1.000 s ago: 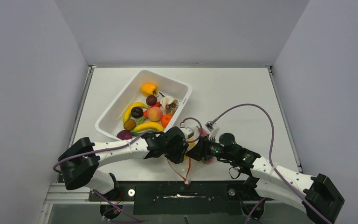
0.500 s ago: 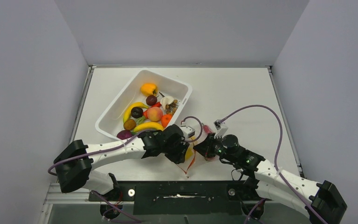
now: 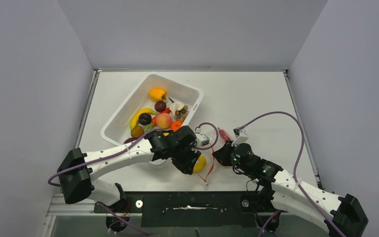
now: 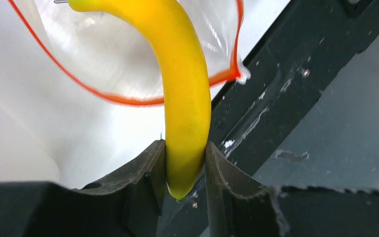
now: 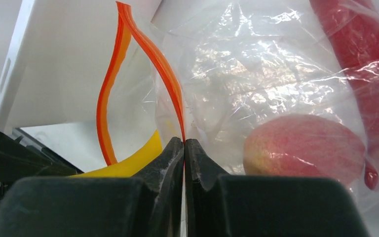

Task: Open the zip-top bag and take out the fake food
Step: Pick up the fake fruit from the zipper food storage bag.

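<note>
My left gripper is about to pull the banana out, up and to the left in the top view, and will let go of it over the white tub, because other toy fruits are in there.
The clear zip-top bag [image 5: 256,74] is open, its red-orange zip strip [image 5: 109,89] gaping. My right gripper [image 5: 184,143] is shut on the bag's edge at the strip; it also shows in the top view [image 3: 221,154]. A pink-yellow peach [image 5: 303,148] and a red chili [image 5: 360,59] lie inside the bag. My left gripper [image 4: 185,148] is shut on the end of a yellow banana [image 4: 187,89], whose far end still reaches through the bag's mouth [image 4: 128,98]. In the top view the banana [image 3: 200,164] sits at the left gripper [image 3: 193,159], beside the bag [image 3: 216,148].
A white tub [image 3: 123,106] at the back left holds several toy fruits, among them a banana [image 3: 142,114], a peach [image 3: 164,120] and a dark plum [image 3: 145,118]. The table's front edge and a black rail [image 3: 192,202] lie just below the grippers.
The right gripper has moved right with the bag's edge, and the zip strip has followed. The left gripper has shifted slightly, and more of the yellow banana shows outside the bag.
</note>
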`<state>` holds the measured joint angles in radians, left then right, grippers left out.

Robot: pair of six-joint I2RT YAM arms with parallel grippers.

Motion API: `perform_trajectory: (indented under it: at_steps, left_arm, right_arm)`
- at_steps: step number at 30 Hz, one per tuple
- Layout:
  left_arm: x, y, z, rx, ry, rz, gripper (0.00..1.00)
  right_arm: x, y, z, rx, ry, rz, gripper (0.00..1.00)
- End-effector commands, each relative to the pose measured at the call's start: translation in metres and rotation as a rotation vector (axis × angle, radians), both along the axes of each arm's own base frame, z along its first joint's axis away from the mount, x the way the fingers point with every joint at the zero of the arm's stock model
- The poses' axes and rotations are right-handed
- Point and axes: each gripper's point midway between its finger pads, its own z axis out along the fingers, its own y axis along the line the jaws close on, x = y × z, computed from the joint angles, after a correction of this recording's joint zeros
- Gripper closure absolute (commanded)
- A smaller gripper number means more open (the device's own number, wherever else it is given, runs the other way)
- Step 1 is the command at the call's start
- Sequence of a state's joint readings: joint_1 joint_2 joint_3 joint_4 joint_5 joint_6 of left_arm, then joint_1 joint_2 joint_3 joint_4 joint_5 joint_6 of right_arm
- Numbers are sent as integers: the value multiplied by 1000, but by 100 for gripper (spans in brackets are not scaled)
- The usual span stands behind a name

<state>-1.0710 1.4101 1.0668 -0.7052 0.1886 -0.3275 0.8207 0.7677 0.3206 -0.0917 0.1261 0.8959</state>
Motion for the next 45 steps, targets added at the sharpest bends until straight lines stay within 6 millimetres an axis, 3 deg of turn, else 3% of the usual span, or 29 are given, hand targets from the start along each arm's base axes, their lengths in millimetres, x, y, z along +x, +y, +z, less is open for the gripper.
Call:
perform_trajectory:
  at_steps: [1, 6, 14, 20, 25, 29, 34, 45]
  left_arm:
    - [-14, 8, 11, 21, 36, -64, 100]
    - [-9, 3, 38, -67, -23, -63, 100]
    - [12, 3, 94, -252, -173, -5, 100]
    - [42, 25, 123, -326, -305, 145, 100]
    - [76, 56, 136, -330, -441, 352, 100]
    - [92, 69, 141, -350, -482, 432, 100]
    - [89, 55, 142, -412, -438, 350, 100]
    - [57, 36, 185, -700, -324, 83, 100]
  right_arm:
    - [16, -20, 18, 13, -55, -159, 99]
    - [15, -32, 18, 28, -60, -212, 100]
    - [14, -34, 17, 28, -50, -220, 100]
    - [14, -35, 16, 24, -40, -226, 99]
    - [14, -36, 19, 31, -47, -228, 99]
    - [14, -35, 19, 33, -44, -225, 99]
    - [13, -35, 19, 28, -34, -218, 99]
    - [12, -37, 18, 19, -32, -226, 99]
